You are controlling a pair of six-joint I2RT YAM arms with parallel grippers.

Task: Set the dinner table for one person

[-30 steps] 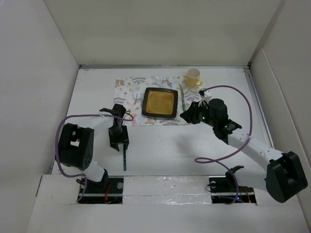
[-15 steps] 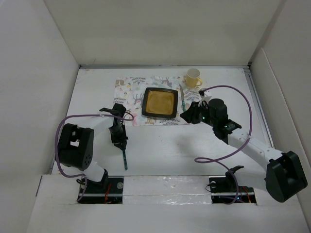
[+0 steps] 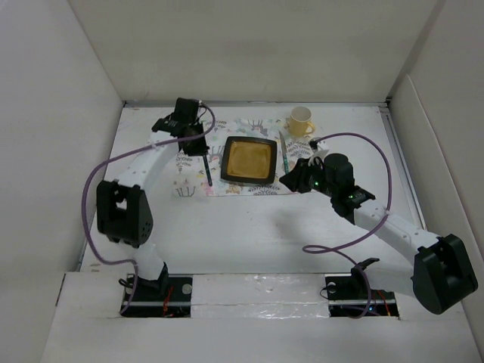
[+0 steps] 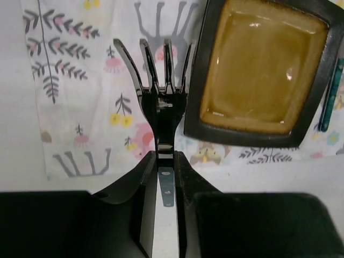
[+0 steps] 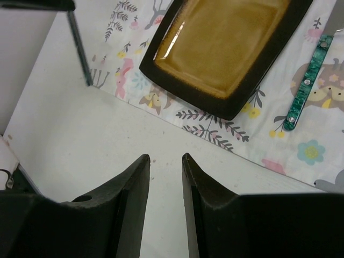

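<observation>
My left gripper is holding the fork's handle and will lower outward onto the empty part of the placemat beside the plate and let go of it. The knife is on the plate's other side.
My left gripper [image 3: 203, 151] is shut on the handle of a dark fork [image 3: 206, 168] and holds it over the left part of the animal-print placemat [image 3: 198, 136], just left of the square brown plate [image 3: 249, 159]. In the left wrist view the fork [image 4: 161, 91] points its tines away from the gripper [image 4: 164, 156], beside the plate [image 4: 258, 70]. I cannot tell if it touches the mat. My right gripper [image 3: 291, 181] is open and empty over the white dinner table [image 3: 249, 227], at the placemat's near right corner; the right wrist view shows its gripper [image 5: 165, 158] apart.
A green-handled knife [image 3: 284, 155] lies on the placemat right of the plate; it also shows in the right wrist view [image 5: 307, 86]. A yellow mug [image 3: 300, 121] stands at the mat's far right corner. White panels wall the table.
My left arm has swung from the near part of the table to the far side, carrying the fork over the placemat left of the plate. The right arm has barely moved.
</observation>
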